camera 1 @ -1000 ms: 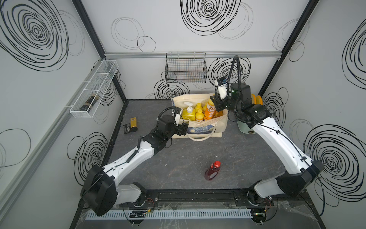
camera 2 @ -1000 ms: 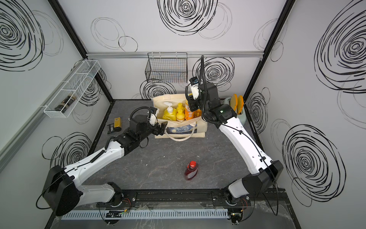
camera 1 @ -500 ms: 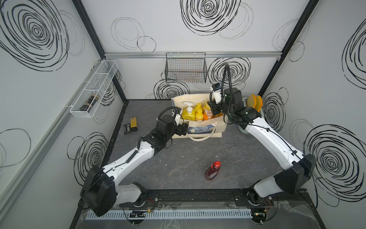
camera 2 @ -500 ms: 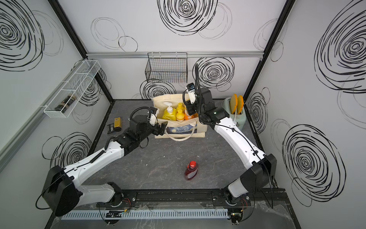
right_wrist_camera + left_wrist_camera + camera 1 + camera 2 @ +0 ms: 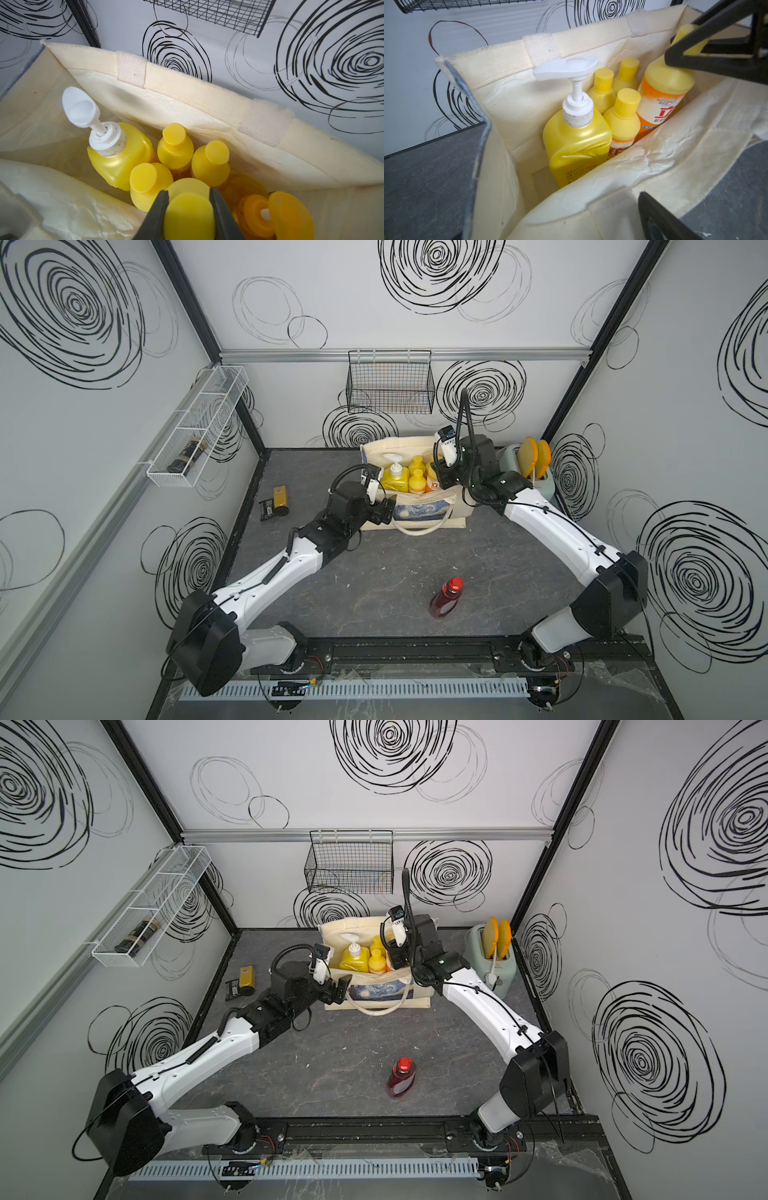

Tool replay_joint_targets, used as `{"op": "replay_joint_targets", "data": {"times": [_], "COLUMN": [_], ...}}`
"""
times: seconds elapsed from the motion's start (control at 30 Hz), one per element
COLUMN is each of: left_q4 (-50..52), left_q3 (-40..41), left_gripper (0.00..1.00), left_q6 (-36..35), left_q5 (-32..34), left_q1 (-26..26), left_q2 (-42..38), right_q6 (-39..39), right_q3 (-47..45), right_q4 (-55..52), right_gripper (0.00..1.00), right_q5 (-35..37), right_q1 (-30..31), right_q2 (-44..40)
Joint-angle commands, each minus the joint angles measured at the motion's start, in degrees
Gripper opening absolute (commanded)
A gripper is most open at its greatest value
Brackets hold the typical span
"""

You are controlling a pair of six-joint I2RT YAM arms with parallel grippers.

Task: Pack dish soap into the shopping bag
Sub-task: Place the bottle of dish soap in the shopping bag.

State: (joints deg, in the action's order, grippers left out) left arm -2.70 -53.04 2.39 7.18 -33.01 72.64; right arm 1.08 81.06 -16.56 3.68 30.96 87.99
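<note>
The orange bottle's cap is held above the small ones, so I will lower my right gripper into the gap [image 5: 432,482] [image 5: 188,186] beside the amber bottle and let go of the cap.
The cream shopping bag [image 5: 453,519] [image 5: 417,999] stands open at the back of the table. Inside it are a yellow pump bottle of dish soap [image 5: 394,480] [image 5: 575,145] [image 5: 118,162] and three small yellow-capped bottles [image 5: 623,116] [image 5: 174,145]. My right gripper [image 5: 188,193] [image 5: 444,477] is down in the bag's mouth, shut on the yellow cap of a bigger orange bottle [image 5: 662,89]. An amber bottle with its lid flipped open [image 5: 255,216] sits beside it. My left gripper [image 5: 383,508] [image 5: 338,988] is open at the bag's front left rim. A dark-red bottle [image 5: 444,600] [image 5: 401,1077] stands on the table in front.
A pale green toaster [image 5: 536,481] with orange slices stands right of the bag. A black wire basket [image 5: 390,383] hangs on the back wall. A white wire shelf [image 5: 199,423] is on the left wall. Yellow and black packets [image 5: 276,502] lie at the table's left.
My right gripper has come down and slightly left, lowering the orange bottle into the bag. The left arm and the dark-red bottle have not moved.
</note>
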Motion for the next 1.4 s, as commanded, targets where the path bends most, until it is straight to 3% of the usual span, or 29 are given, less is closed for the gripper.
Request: {"op": "replay_joint_targets", "data": {"times": [0.0, 0.6, 1.13, 1.37], "left_q4": [-0.38, -0.23, -2.26, -0.87], "left_q3": [-0.64, -0.75, 0.38, -1.45], "left_gripper": [0.96, 0.96, 0.96, 0.96], "left_q6": [-1.08, -1.31, 1.64, 6.55], "left_q5": [0.38, 1.0, 0.66, 3.24], "left_q1": [-0.54, -1.08, -1.22, -0.96], "left_q2": [-1.69, -1.97, -6.71, -11.2], "right_q6": [-0.09, -1.69, -5.72, -12.03], "right_q3": [-0.64, -6.43, 0.28, 9.14], "right_q4": [8.4, 11.58, 7.06, -0.46], "right_gripper": [0.09, 0.14, 0.62, 0.71], "right_q5": [-0.01, -2.14, -7.36, -11.1], "right_q1": [-0.29, -1.13, -1.92, -7.78], "right_q2": [-0.04, 2.36, -2.31, -5.69]}}
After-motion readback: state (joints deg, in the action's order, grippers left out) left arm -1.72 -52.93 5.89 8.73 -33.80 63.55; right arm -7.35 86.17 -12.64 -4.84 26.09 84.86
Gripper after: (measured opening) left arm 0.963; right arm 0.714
